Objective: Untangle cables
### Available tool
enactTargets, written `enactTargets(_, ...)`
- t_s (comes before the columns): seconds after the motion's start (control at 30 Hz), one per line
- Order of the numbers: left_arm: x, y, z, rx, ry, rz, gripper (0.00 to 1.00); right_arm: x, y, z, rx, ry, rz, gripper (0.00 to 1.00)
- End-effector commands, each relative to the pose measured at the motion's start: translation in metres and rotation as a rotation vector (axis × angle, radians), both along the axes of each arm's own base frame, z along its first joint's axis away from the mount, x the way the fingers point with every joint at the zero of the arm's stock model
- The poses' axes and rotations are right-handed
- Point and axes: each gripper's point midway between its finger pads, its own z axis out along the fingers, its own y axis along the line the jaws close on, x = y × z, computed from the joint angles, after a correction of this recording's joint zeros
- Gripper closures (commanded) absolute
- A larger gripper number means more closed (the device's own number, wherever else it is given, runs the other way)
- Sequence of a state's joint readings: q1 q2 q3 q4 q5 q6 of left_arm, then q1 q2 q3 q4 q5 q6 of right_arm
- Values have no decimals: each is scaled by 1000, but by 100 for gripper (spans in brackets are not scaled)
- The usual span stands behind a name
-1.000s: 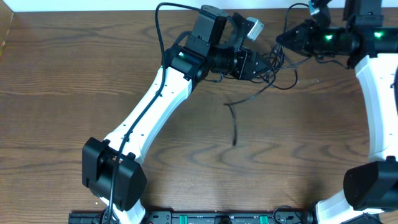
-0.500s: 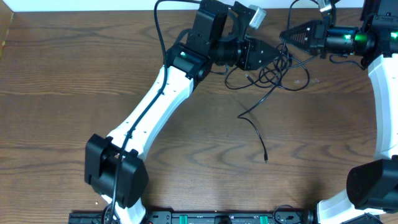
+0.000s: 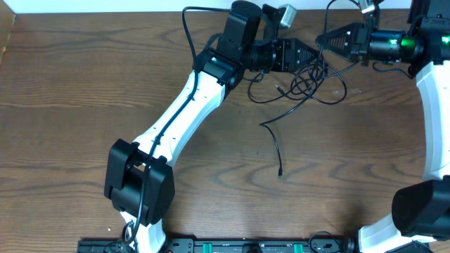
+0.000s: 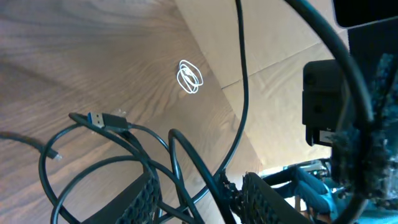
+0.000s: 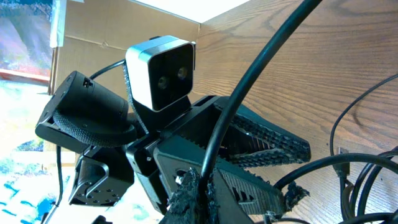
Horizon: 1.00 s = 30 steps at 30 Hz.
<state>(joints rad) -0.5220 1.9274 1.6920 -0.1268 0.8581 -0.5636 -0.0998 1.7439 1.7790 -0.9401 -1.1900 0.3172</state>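
Note:
My right gripper pulls away from the left gripper next, toward the right in the overhead view, then releases, since the black cable runs into tangled loops.
The black cables [image 3: 309, 79] lie as loose tangled loops at the table's far side, between my two grippers. One free end trails down to a small plug [image 3: 280, 172]. My left gripper [image 3: 307, 55] sits at the clump's top left. In the left wrist view its fingers [image 4: 199, 199] are apart, with several cable strands [image 4: 180, 162] running between them. A black USB plug [image 4: 99, 118] lies beside them. My right gripper [image 3: 323, 41] is shut on one black cable [image 5: 249, 81], held in a slack, curving loop. A small white coil [image 4: 189, 76] lies further off.
Cardboard walls stand at the table's sides. The left arm [image 3: 190, 112] crosses the table diagonally from its base at the bottom left. The right arm [image 3: 429, 105] runs along the right edge.
My left gripper has moved up and right toward the back edge. The right gripper shifted right and up early on. The cable's free end swung right, then back to the left.

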Motion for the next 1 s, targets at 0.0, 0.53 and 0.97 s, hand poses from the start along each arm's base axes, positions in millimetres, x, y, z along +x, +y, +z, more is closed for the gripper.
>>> enactTargets(0.0, -1, -3, -10, 12, 51, 6, 56, -4, 3, 9, 24, -37, 29, 99)
enactTargets(0.53, -21, -24, -57, 108, 111, -55, 92, 0, -9, 9, 19, -37, -1, 99)
enactTargets(0.97, 50, 99, -83, 523, -13, 420, 92, 18, -124, -93, -671, 219, -495, 99)
